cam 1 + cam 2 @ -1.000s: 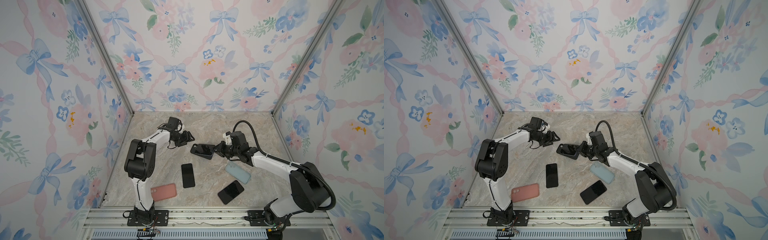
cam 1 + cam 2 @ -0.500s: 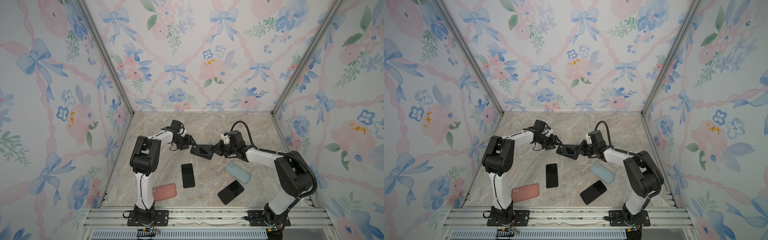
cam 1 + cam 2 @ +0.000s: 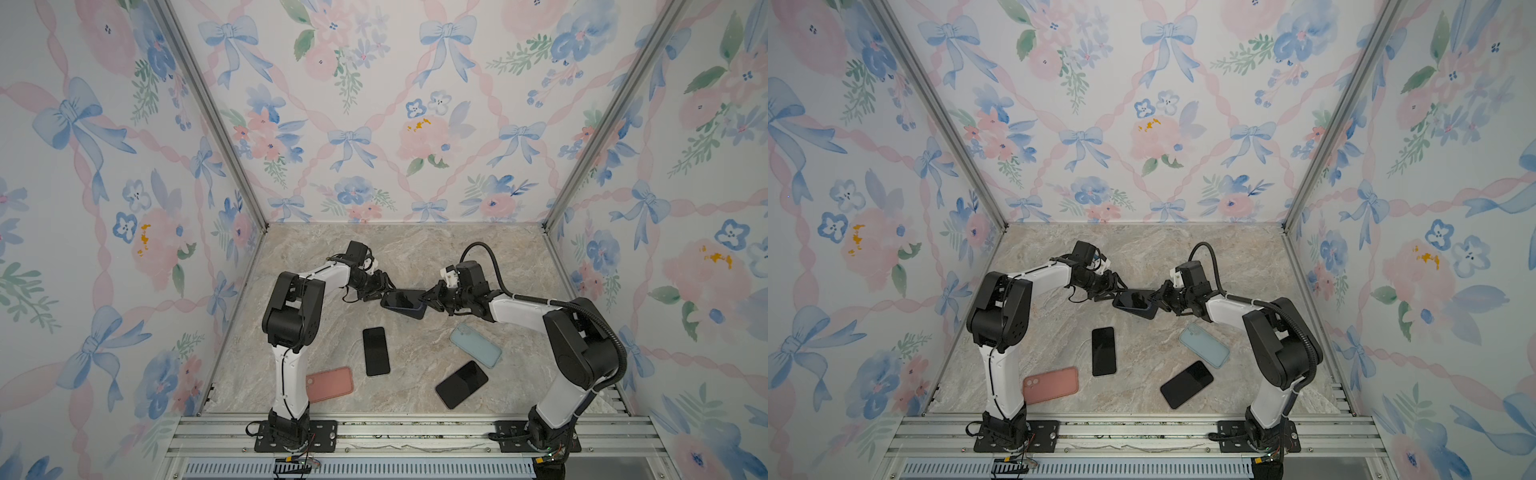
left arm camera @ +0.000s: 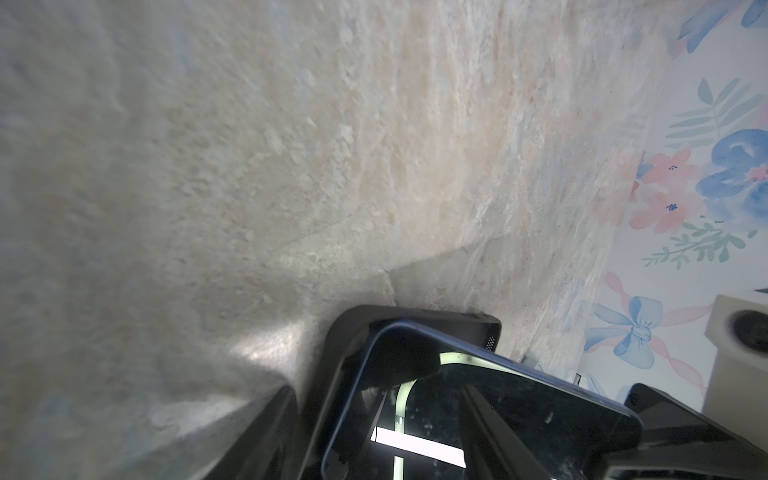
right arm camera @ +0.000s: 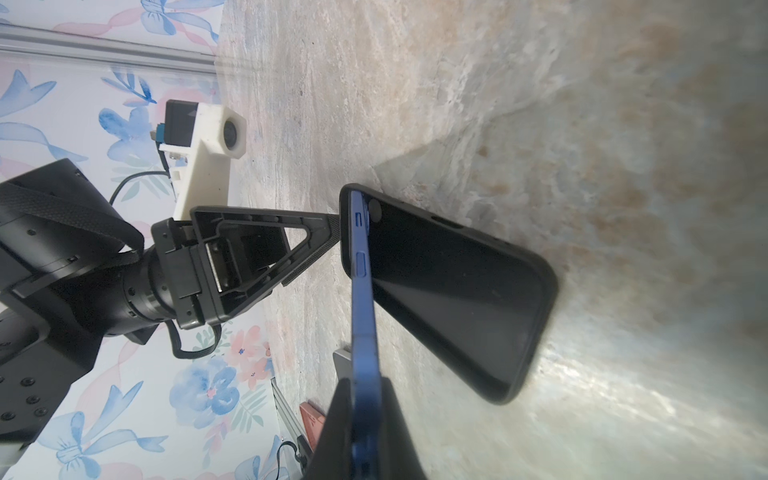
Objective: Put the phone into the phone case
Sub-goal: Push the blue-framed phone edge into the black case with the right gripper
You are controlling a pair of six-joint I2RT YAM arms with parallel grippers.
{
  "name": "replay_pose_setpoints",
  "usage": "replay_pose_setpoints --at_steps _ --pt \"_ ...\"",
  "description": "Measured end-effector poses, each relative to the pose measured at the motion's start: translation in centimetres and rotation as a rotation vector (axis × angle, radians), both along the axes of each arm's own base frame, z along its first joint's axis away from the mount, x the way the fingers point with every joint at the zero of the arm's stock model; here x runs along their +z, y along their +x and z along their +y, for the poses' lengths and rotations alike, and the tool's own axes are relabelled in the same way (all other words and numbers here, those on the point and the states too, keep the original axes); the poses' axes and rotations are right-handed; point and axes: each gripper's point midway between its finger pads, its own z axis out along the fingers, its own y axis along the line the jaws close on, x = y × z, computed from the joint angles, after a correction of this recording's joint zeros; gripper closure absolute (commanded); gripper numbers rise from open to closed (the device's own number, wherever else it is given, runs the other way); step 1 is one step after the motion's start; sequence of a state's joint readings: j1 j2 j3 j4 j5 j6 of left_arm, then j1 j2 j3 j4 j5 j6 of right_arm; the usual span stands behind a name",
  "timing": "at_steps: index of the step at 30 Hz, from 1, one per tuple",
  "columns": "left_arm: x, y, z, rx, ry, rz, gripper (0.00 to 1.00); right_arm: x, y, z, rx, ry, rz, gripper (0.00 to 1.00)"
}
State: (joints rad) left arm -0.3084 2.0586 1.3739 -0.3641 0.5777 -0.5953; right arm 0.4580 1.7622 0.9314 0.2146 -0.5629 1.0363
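I should lower my right gripper next and tip the phone's held end down toward the case's empty end [image 3: 417, 313] [image 5: 497, 344] to release it there, because that end of the case is open below.
A blue phone [image 5: 365, 332] with a black screen [image 4: 498, 407] is pinched at one end by my right gripper [image 5: 365, 449], which is shut on it. Its far end sits in the end of the black phone case [image 5: 449, 291], while the held end is tilted up out of the case. The case lies on the marble table at mid-back in both top views [image 3: 411, 312] [image 3: 1148, 312]. My left gripper [image 3: 384, 291] is open at the case's left end. One of its fingers [image 5: 316, 241] touches the case's corner, and another finger [image 4: 266, 436] is beside the case.
Nearer the front lie a black phone [image 3: 376, 351], a second black phone [image 3: 461, 384], a light blue case [image 3: 476, 345] and a pink case [image 3: 330, 384]. Flowered walls close in the back and both sides. The aluminium rail [image 3: 415, 432] runs along the front.
My left gripper has moved right, up to the case's left end, and its jaws have narrowed a little. The right gripper with the phone has edged slightly left.
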Motion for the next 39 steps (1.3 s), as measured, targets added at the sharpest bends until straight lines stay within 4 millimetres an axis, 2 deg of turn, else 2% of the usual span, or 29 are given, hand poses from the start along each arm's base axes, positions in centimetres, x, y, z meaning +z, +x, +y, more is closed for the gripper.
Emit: replay_pose_setpoints --at_steps 31,39 --pt "-0.2 0.2 -0.4 0.017 0.075 -0.041 0.38 -1.5 0.8 1.0 0.041 0.015 0.007 1.00" --pt "-0.2 0.2 -0.4 0.024 0.102 -0.057 0.38 -1.9 1.0 0.9 0.047 -0.014 0.003 0.93"
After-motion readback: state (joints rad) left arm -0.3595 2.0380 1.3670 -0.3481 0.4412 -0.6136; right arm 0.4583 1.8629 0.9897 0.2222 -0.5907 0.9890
